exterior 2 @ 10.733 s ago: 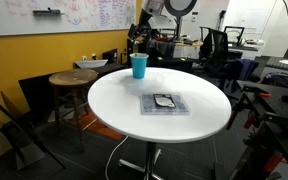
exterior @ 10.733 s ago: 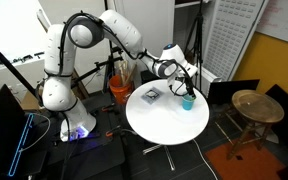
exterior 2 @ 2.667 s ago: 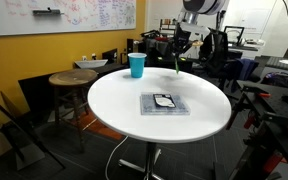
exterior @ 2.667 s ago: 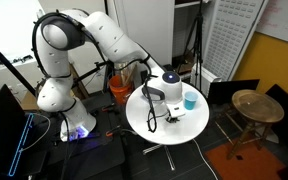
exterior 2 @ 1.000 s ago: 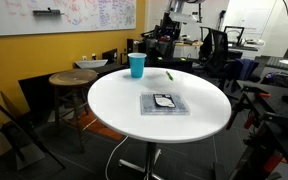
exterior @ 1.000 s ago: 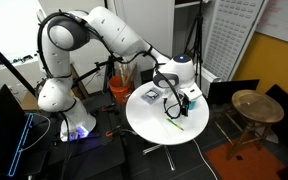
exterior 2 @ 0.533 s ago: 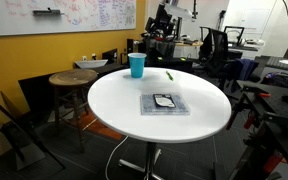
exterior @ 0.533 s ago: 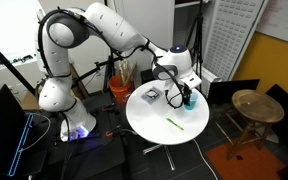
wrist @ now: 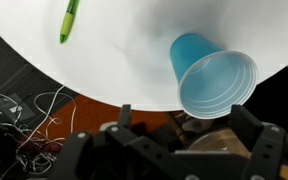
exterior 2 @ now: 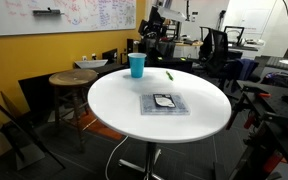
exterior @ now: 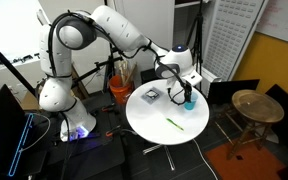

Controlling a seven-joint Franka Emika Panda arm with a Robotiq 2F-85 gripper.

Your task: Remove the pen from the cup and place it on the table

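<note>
My gripper is open and next needs to move outward and down onto the pen-side rim of the light blue cup (exterior 2: 142, 55) (wrist: 183, 97), because the cup is upright and that thin edge is exposed from above.
The bright green pen (exterior: 174, 123) lies flat on the round white table (exterior: 149, 125), apart from the cup; it also shows in an exterior view (exterior 2: 169, 75) and in the wrist view (wrist: 69, 20). The light blue cup (exterior: 189, 101) stands upright near the table's edge (exterior 2: 137, 65) and looks empty from above in the wrist view (wrist: 215, 77). My gripper (exterior: 181, 88) hangs in the air above and beside the cup, open and empty (wrist: 184, 125). In an exterior view it is above the table's edge.
A small dark flat square object (exterior: 151, 96) lies on the table (exterior 2: 164, 102). A wooden stool (exterior: 250, 105) stands beside the table (exterior 2: 72, 78). An orange bucket (exterior: 120, 90) is on the floor by the robot base. Cables lie on the floor (wrist: 24, 120).
My gripper has moved back toward the cup. The pen stays lying on the table.
</note>
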